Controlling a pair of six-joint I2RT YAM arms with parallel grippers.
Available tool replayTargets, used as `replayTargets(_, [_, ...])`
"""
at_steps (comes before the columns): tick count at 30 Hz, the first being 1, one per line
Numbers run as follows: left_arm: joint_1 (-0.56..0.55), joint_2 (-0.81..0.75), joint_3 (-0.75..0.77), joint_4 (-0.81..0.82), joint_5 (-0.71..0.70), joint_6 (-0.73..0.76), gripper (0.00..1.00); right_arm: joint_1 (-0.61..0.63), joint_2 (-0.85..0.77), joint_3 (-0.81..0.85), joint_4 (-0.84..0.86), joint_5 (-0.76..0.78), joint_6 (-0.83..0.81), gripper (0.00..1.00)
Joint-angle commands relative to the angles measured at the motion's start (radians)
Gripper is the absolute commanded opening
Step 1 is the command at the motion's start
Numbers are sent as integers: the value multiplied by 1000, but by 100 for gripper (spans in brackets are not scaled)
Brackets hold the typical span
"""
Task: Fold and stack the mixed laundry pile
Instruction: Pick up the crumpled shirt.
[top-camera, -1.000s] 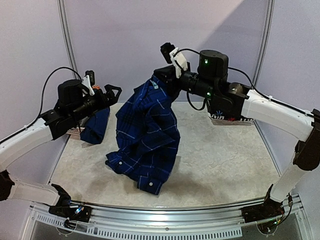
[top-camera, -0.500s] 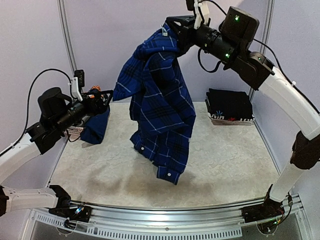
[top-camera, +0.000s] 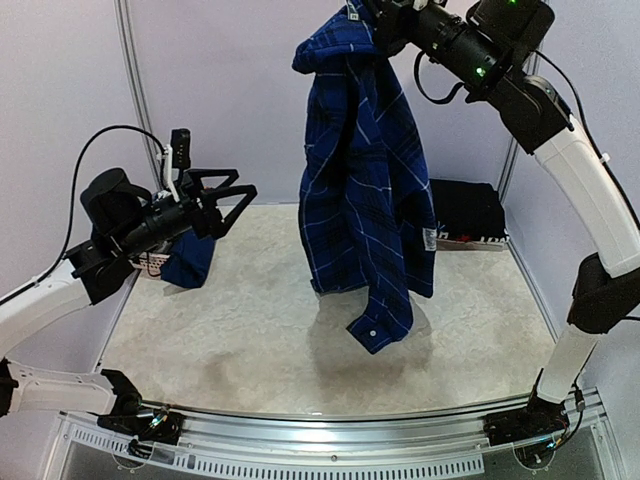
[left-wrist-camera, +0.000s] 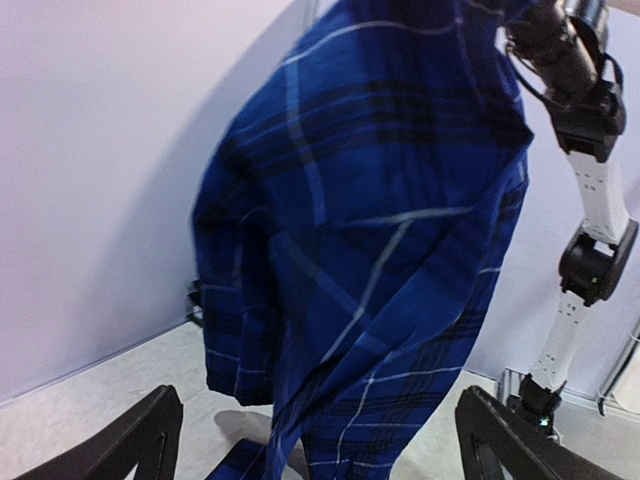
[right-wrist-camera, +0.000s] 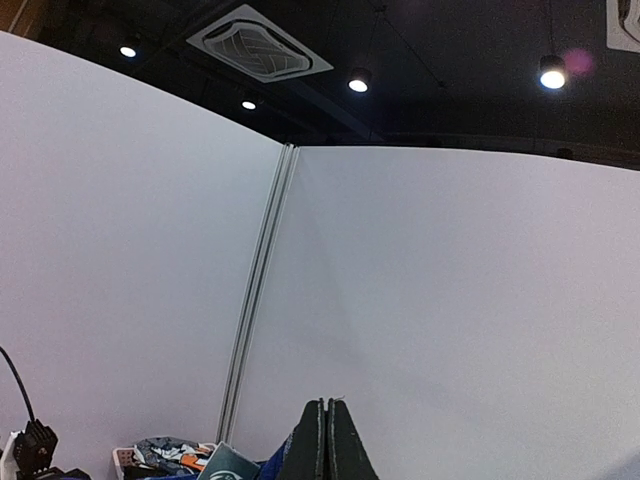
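The shirt's loose side edge hangs right of my left gripper in the top view, so next my left gripper should move its open fingers across onto that edge.
A blue plaid shirt (top-camera: 365, 190) hangs full length from my right gripper (top-camera: 378, 14), which is shut on its collar end at the top of the overhead view. The shirt's lowest cuff dangles close above the table (top-camera: 230, 330). In the right wrist view the right gripper (right-wrist-camera: 327, 435) shows shut, with blue cloth (right-wrist-camera: 276, 462) beside it. My left gripper (top-camera: 232, 192) is open and empty in the air left of the shirt, pointing at it. The shirt (left-wrist-camera: 380, 230) fills the left wrist view between the spread fingers (left-wrist-camera: 140, 440). More of the laundry pile, a dark blue garment (top-camera: 190, 258), hangs at the far left.
A pale lattice basket (top-camera: 150, 263) sits at the left edge under the dark blue garment. Folded black clothing (top-camera: 465, 210) lies stacked at the back right by the wall. Patterned grey, white and orange pieces (right-wrist-camera: 168, 455) show low in the right wrist view.
My right arm has raised the shirt high and to the right, pulling it off the table so it hangs straight. My left gripper has shifted slightly right, toward the shirt.
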Motion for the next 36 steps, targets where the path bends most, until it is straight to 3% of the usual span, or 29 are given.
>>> replayTargets(1, [-65,107,79,76,50,50,97,3,5,16,7,13,-14,0])
replayTargets(6, [-116,209,106,91,90,86,96,4,-5,16,3,18,-17,0])
replayTargets(10, [-137,207,0,188,68,111,96,4,-9,13,-8,24,-29,0])
replayTargets(16, [-143,279,-41,203,-79,160,94,4,-29,-24,5,20,-33,0])
replayTargets(18, [-142,316,-44,254,-110,161,85,3,-39,-55,17,23,-33,0])
replayTargets(20, [-142,353,-33,277,-147,159,69,4,-52,-75,23,26,-33,0])
replayTargets(22, [-142,386,-20,301,-200,160,46,2,-61,-88,23,28,-32,0])
replayTargets(25, [-143,403,-14,316,-278,156,0,3,-85,-116,17,16,-20,0])
replayTargets(29, [-148,327,-26,241,-390,169,0,4,-125,-162,15,11,4,0])
replayTargets(36, [-133,162,74,-98,-741,277,0,4,-155,-232,30,-8,29,0])
